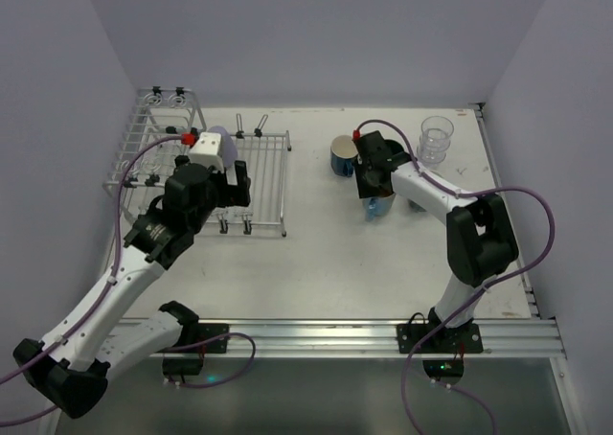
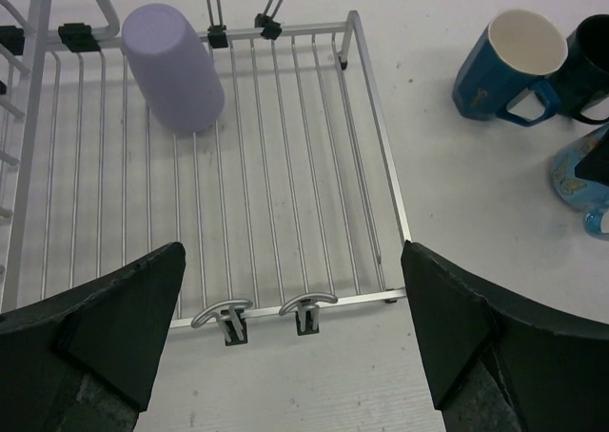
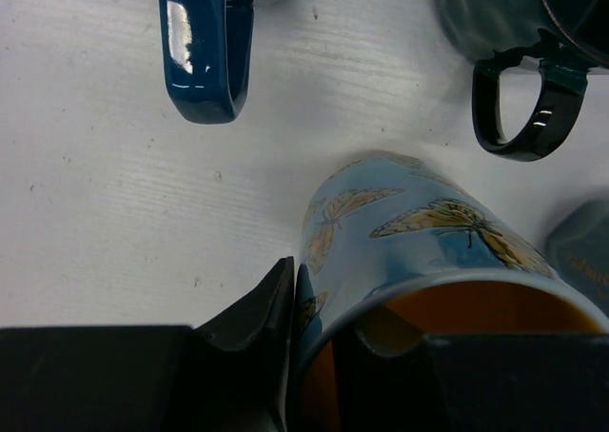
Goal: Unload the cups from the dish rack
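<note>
The open left gripper moves outward and down astride the lavender cup's body (image 2: 177, 75) next and closes. The rack's grid still holds a cup near its far edge.
The silver wire dish rack (image 1: 263, 181) stands at the left; it also shows in the left wrist view (image 2: 285, 213). A lavender cup (image 1: 219, 138) lies on its flat grid near the far edge (image 2: 171, 66). My left gripper (image 1: 237, 188) is open and empty, over the rack's near edge (image 2: 295, 356). My right gripper (image 1: 375, 181) is shut on the wall of a light blue butterfly mug (image 3: 428, 232), one finger inside the rim and one outside (image 3: 352, 342). I cannot tell whether the mug rests on the table. A blue mug (image 1: 343, 154), a dark teal mug (image 3: 519, 32) and a clear ribbed glass (image 1: 436, 138) stand nearby.
The rack's taller basket section (image 1: 153, 138) is at the far left by the wall. White walls close in the table at left, back and right. A metal rail (image 1: 383, 334) runs along the near edge. Bare table (image 1: 326, 253) lies between rack and mugs.
</note>
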Motion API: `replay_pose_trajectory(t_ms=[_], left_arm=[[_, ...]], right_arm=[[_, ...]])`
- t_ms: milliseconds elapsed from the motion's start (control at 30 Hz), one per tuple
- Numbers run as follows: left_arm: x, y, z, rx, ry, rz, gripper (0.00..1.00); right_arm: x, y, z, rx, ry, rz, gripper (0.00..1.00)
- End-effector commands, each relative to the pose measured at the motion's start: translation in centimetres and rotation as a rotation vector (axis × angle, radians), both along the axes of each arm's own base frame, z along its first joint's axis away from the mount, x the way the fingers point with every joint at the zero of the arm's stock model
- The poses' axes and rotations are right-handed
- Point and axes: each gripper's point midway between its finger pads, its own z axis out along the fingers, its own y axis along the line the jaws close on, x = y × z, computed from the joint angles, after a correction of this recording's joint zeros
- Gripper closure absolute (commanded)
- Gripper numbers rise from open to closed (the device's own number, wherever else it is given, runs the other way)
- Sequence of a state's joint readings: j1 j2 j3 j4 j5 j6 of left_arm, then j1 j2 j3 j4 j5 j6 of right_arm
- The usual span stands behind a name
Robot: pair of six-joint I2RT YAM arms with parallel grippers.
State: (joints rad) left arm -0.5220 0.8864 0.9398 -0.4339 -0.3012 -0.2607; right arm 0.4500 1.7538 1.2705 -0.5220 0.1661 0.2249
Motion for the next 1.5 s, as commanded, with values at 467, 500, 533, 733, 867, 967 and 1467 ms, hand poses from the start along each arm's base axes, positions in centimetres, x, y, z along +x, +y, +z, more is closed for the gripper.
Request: replay_pose_trajectory(t_ms=[467,500,533,733,867,967,1467], left_arm=[[9.0,0.9,0.7,0.002,-0.054,0.332,0.00],[10.0,1.5,-0.2,0.017,-0.040,0.363,0.00],[10.6,1.7,-0.5,0.011,-0.034,0.374,0.00],[15.0,3.6,-2.8,0.011,0.001,0.487,0.00],[17.3,5.0,-3.6,0.032,-0.040,0.586,0.00],[18.9,5.5,-4.8,0.039,-0.049,0.615,0.00],[24.9,7.2,-8.2,0.065,-0.113,0.602,0.04]], right_arm=[[0.0,0.8,9.4,0.172,-0.238,0.037,0.19],[-0.3,0.9,10.2,0.196,-0.259,0.041,0.16],[-0.7,1.2,10.7,0.222,-0.276,0.045,0.13],[-3.9,3.0,15.3,0.396,-0.410,0.138,0.06],[-5.0,3.9,17.6,0.475,-0.468,0.195,0.06],[-5.7,4.4,18.6,0.516,-0.487,0.231,0.06],[-7.2,6.0,19.5,0.600,-0.483,0.308,0.06]])
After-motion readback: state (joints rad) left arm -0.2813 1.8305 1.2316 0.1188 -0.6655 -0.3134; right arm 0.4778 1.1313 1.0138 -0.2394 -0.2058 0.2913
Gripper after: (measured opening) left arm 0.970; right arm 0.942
